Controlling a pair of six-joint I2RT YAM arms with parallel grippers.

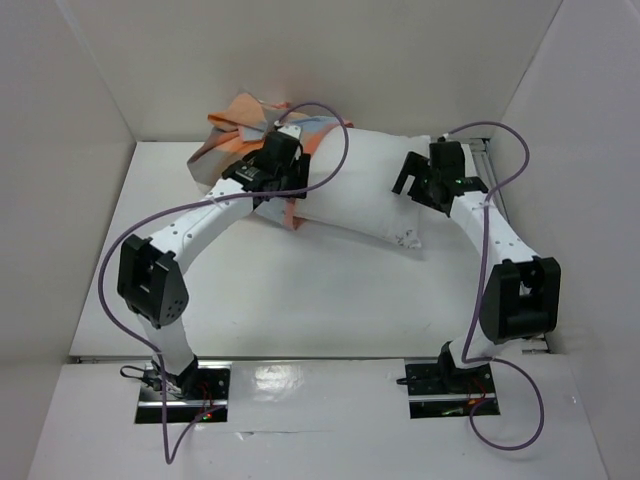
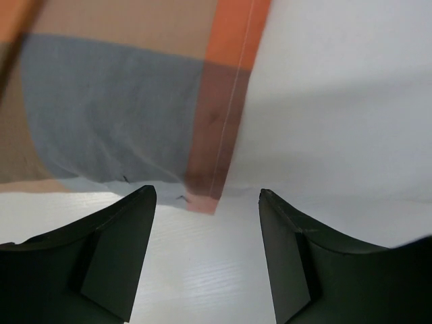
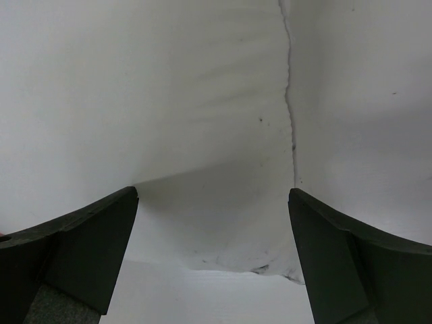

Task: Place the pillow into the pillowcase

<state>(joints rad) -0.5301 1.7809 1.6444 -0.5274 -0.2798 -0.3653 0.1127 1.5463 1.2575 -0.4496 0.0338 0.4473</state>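
Observation:
I will bring my left gripper down onto the near part of the pillowcase's orange hem (image 1: 292,207), which is below its open fingers, because much of the pillow (image 1: 370,190) still sticks out.
The white pillow (image 1: 370,190) lies across the back of the table, its left end inside the checked pillowcase (image 1: 240,120). My left gripper (image 1: 272,190) is at the case's orange hem. In the left wrist view its jaws (image 2: 208,196) stand open over bare table, with the pillowcase (image 2: 108,108) ahead on the left and the pillow (image 2: 337,101) on the right. My right gripper (image 1: 412,180) is at the pillow's right end. The right wrist view has it open (image 3: 212,192), the pillow (image 3: 202,101) and its seam just ahead, and nothing between the fingers.
White walls (image 1: 80,150) close in the table (image 1: 300,290) on the left, back and right. Purple cables (image 1: 330,110) loop above both arms. The pillowcase's loose end is bunched against the back wall.

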